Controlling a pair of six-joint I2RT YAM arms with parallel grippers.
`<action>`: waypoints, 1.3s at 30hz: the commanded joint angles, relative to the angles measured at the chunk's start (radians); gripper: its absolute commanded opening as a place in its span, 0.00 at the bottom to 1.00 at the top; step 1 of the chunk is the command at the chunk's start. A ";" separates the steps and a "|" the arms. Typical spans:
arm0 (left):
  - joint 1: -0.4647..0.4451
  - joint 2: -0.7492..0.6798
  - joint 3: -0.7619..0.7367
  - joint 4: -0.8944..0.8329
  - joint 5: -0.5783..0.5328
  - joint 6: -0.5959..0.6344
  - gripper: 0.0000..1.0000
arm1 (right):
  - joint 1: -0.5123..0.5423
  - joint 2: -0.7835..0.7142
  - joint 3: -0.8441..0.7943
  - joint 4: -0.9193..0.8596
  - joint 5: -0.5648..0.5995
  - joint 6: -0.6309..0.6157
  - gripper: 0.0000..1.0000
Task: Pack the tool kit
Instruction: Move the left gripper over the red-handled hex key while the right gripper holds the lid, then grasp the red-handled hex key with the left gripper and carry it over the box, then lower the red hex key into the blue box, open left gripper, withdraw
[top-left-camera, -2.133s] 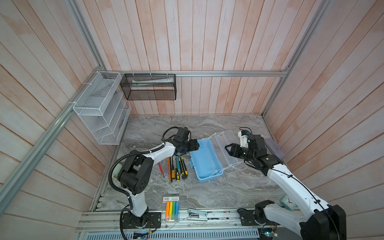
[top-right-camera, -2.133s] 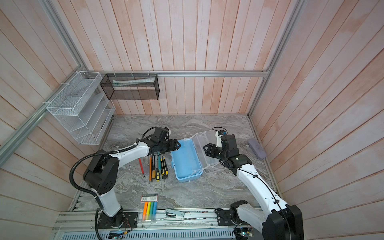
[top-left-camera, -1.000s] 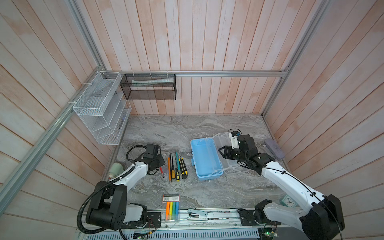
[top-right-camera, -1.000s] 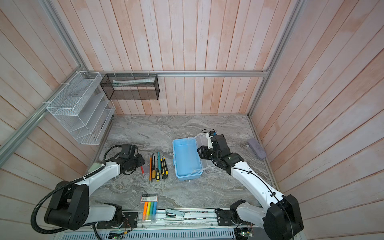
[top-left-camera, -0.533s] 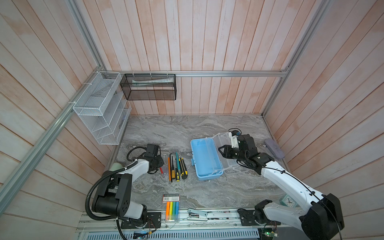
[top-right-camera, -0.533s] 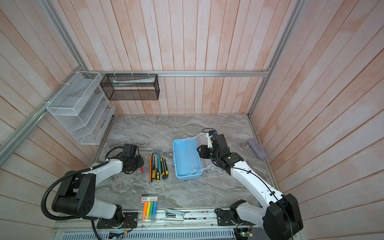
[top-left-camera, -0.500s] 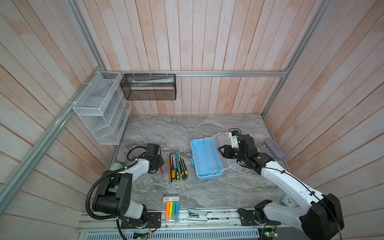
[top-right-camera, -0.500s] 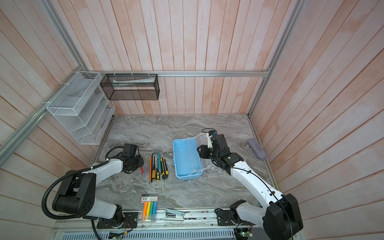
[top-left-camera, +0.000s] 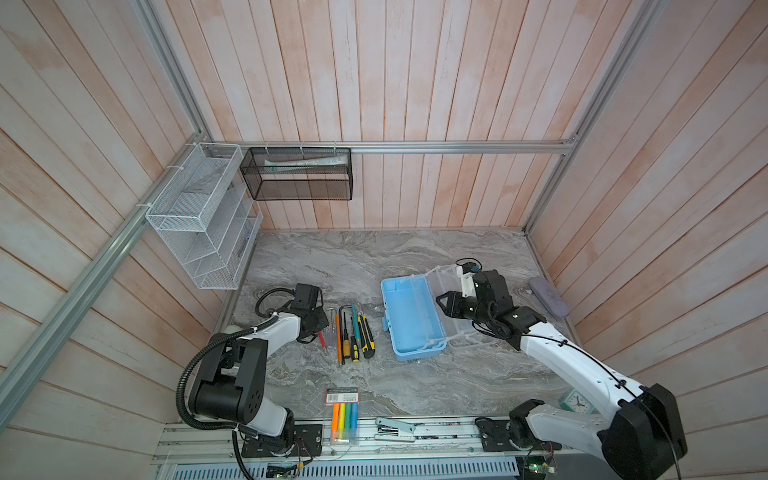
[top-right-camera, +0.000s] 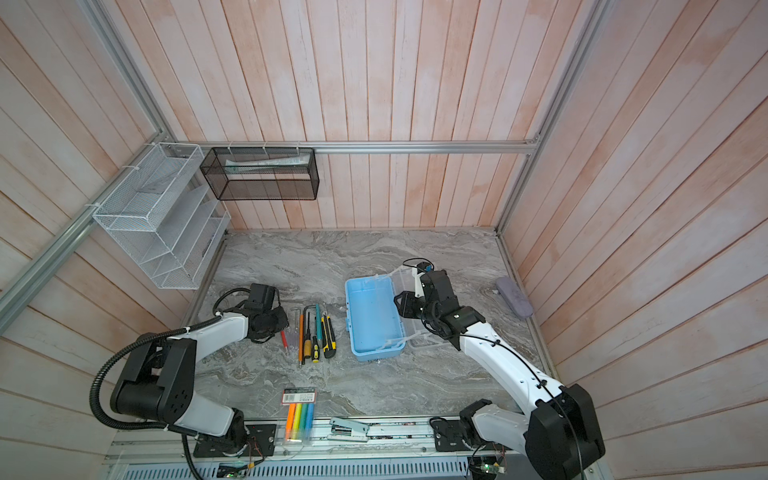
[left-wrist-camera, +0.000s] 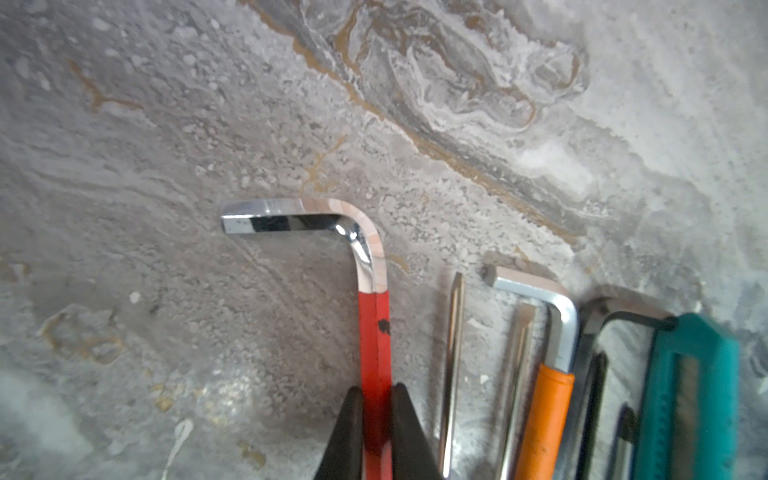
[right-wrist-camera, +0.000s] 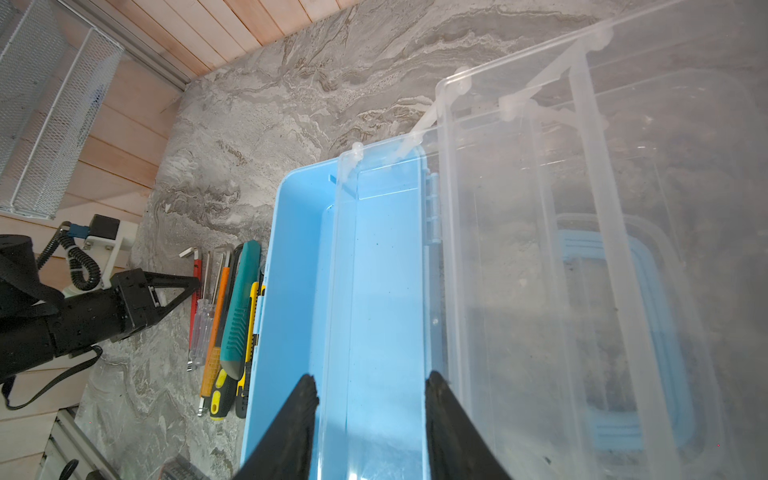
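The bottom of the light blue box (top-left-camera: 407, 318) is bare, so my left gripper will next lift the red hex key, cross above the tool row and release it from above the box.
The tool kit (top-left-camera: 411, 320) (top-right-camera: 372, 320), a light blue box, lies open mid-table with its clear lid (top-left-camera: 457, 332) folded out to the right. My right gripper (top-left-camera: 446, 305) (right-wrist-camera: 370, 380) reaches over its right rim. Its jaws hover above the clear inner tray (right-wrist-camera: 382, 270) without touching it. At the left end of the tool row, my left gripper (top-left-camera: 320, 330) (left-wrist-camera: 376, 388) is shut on the red sleeve of a chrome hex key (left-wrist-camera: 374, 332), lifted just off the marble.
Beside the red key lie an orange-sleeved hex key (left-wrist-camera: 548, 399), screwdrivers (top-left-camera: 353, 340), a teal knife (left-wrist-camera: 685, 395) and a yellow knife (top-left-camera: 366, 336). A marker pack (top-left-camera: 343, 409) and stapler (top-left-camera: 395, 428) sit at the front edge. A grey-lilac case (top-left-camera: 548, 297) lies far right.
My left arm swung from the box to the tool row's left end, and its jaws closed on the red hex key. The right arm settled over the open box and has held still.
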 joint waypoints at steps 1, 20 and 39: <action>0.004 0.009 0.015 -0.034 -0.013 0.032 0.00 | 0.003 0.004 -0.020 0.023 -0.010 0.009 0.42; -0.321 -0.267 0.188 -0.052 0.046 -0.205 0.00 | -0.024 -0.028 0.007 0.046 -0.008 0.049 0.42; -0.569 0.237 0.493 0.118 0.086 -0.345 0.00 | -0.092 -0.098 -0.036 0.023 -0.040 0.046 0.42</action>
